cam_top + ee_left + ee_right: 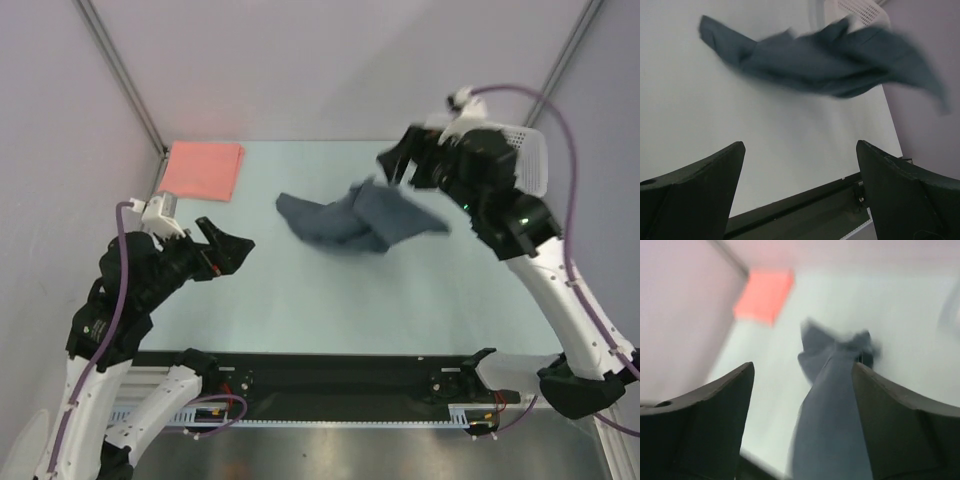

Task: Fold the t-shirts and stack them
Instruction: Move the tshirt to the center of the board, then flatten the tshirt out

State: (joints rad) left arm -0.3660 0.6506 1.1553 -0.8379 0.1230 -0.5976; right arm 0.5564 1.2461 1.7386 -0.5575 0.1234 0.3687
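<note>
The dark t-shirt lies crumpled, so I will move my left gripper outward, to the right in the top view, and down onto the t-shirt's far edge (pixel 336 208) (pixel 762 49).
The dark slate blue-grey t-shirt (pixel 355 220) is crumpled at the middle of the table, and its right part looks lifted and motion-blurred. It also shows in the left wrist view (pixel 830 60) and the right wrist view (pixel 835 405). My right gripper (pixel 396 163) is moving fast high above the table, having just let go of the shirt. Its jaws (pixel 802 365) are wide open, with blurred cloth running between them, not pinched. The salmon-pink t-shirt (pixel 203 170) lies folded as a rectangle at the far left corner and shows in the right wrist view (pixel 765 295). My left gripper (pixel 240 248) is open and empty, left of the dark shirt (pixel 800 145).
A white plastic mesh basket (pixel 535 160) stands at the far right behind my right arm and shows in the left wrist view (pixel 855 10). Grey walls close the table at back and sides. A black rail (pixel 340 375) runs along the near edge.
</note>
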